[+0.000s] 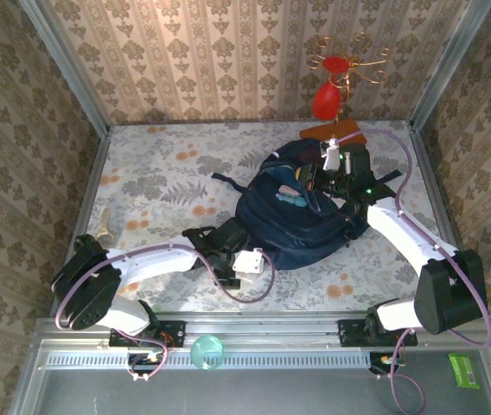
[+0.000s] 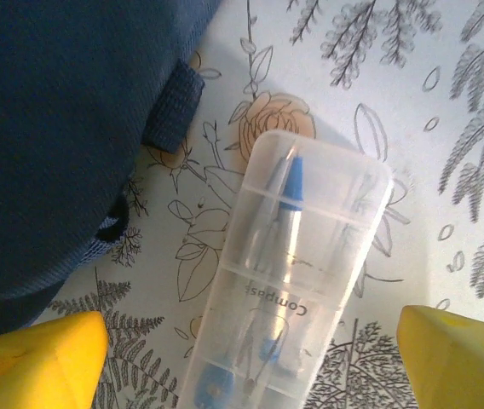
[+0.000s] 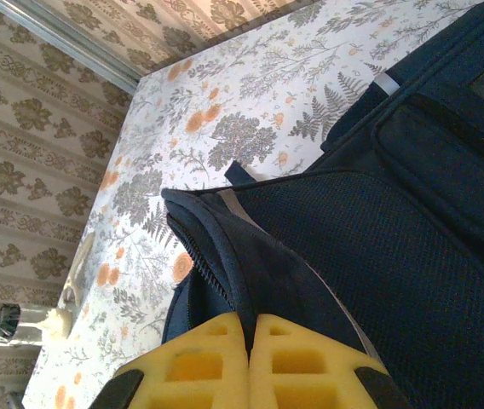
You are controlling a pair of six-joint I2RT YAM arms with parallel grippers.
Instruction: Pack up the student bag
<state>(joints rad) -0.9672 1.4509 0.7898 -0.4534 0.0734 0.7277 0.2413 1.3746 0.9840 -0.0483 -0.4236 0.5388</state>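
Next, my left gripper will turn its open fingers in line with the compass case, lower them and close around the lettered middle, since the case lies slanted below.
The student bag (image 1: 302, 216), a big navy backpack, lies in the middle of the table with its top opening toward the back right. My right gripper (image 1: 332, 160) is at that opening. In the right wrist view the right gripper (image 3: 249, 324) is shut on the bag's rim (image 3: 259, 256), beside the zipper teeth. A clear plastic compass box (image 2: 285, 281) lies on the cloth at the front left of the bag (image 2: 54, 128). My left gripper (image 2: 250, 345) is open, with the yellow fingers (image 2: 37, 362) wide on either side of the box, which also appears at the bag's near edge (image 1: 250, 259).
A teal and pink item (image 1: 293, 195) lies on the bag. A red ornament (image 1: 328, 99) on a brown board (image 1: 332, 131) stands behind the bag. A cream object (image 1: 105, 223) lies at the left table edge. A green ball (image 1: 207, 352) and green packet (image 1: 464, 370) sit below the front rail.
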